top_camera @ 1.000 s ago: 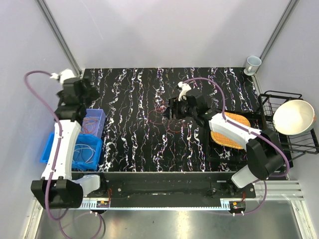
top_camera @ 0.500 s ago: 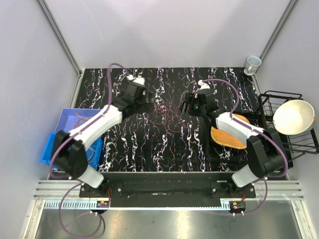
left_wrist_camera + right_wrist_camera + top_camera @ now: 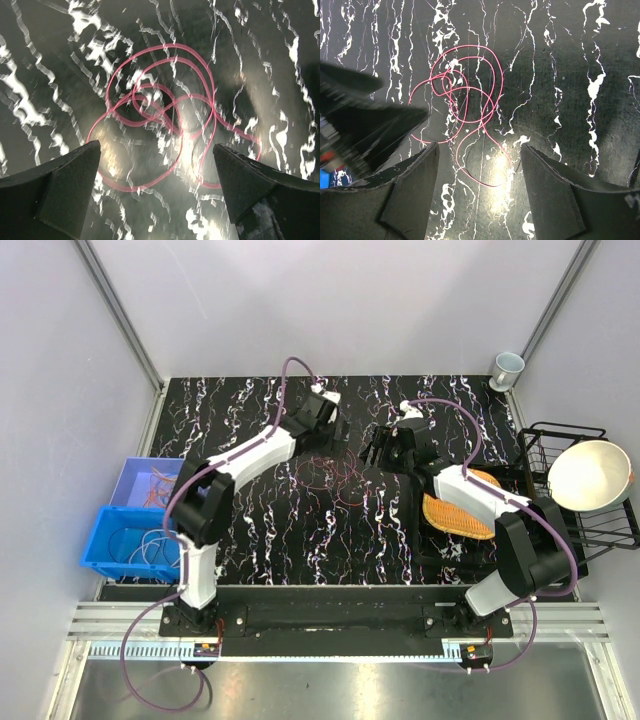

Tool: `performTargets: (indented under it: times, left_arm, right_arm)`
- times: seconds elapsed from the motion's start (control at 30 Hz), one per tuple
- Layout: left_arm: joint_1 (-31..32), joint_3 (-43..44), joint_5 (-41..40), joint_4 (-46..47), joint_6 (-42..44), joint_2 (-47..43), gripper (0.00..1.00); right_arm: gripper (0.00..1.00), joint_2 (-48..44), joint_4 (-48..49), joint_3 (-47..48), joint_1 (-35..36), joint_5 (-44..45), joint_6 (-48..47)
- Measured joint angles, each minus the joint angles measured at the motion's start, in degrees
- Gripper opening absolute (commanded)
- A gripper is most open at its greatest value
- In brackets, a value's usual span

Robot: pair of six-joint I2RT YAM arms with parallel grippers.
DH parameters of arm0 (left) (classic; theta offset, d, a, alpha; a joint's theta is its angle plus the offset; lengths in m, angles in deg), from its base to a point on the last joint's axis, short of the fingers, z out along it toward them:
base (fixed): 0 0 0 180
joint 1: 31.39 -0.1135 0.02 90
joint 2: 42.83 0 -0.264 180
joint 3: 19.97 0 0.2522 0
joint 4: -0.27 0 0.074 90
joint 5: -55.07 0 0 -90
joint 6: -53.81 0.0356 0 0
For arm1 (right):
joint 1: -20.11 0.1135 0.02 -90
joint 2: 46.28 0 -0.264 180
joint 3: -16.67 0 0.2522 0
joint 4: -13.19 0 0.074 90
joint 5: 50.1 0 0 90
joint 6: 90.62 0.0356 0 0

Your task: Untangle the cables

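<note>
Several parts of the red cable cross beside the small inner loop. My left gripper will next go down and move toward the right in its wrist view onto that crossing (image 3: 349, 474) (image 3: 213, 108).
A thin red cable (image 3: 330, 475) lies in loose overlapping loops on the black marbled table (image 3: 260, 530). My left gripper (image 3: 326, 432) hovers just behind the tangle, open and empty. In the left wrist view the red loops (image 3: 165, 107) spread ahead of the left gripper (image 3: 156, 146), its two dark fingers (image 3: 55, 190) wide apart. My right gripper (image 3: 373, 450) hangs to the right of the tangle, also open and empty. The right wrist view shows the cable (image 3: 470, 90) ahead of the right gripper (image 3: 480, 146), one long loop running down between the fingertips (image 3: 555, 195).
Two blue bins (image 3: 112, 552) at the table's left edge hold more thin cables, white and orange. An orange woven mat (image 3: 458, 508) lies right of centre. A black wire rack (image 3: 560, 435) with a cream bowl (image 3: 590, 475) stands at the right. A cup (image 3: 507, 368) sits at the back right.
My left arm has swung from the blue bins at the left to the table's middle, over the red tangle. The right gripper drew back slightly to the right, then stayed put.
</note>
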Motion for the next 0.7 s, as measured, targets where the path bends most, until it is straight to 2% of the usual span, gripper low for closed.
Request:
performTargets:
  times: [0.17,0.47,0.7]
  left_arm:
    - [0.0,5.73,-0.31,-1.03,-2.29,6.23,0.99]
    - [2.12,7.02,-5.57,-5.16,-13.97,10.03,0.99]
    - [5.22,16.87,-9.92,-9.73,-19.8,16.5,0.99]
  right_arm:
    - [0.72,0.0,0.02,0.0,-0.26,-0.04,0.09]
    - [0.73,0.0,0.02,0.0,-0.81,0.0,0.81]
    - [0.73,0.09,0.02,0.0,-1.01,-0.09,1.29]
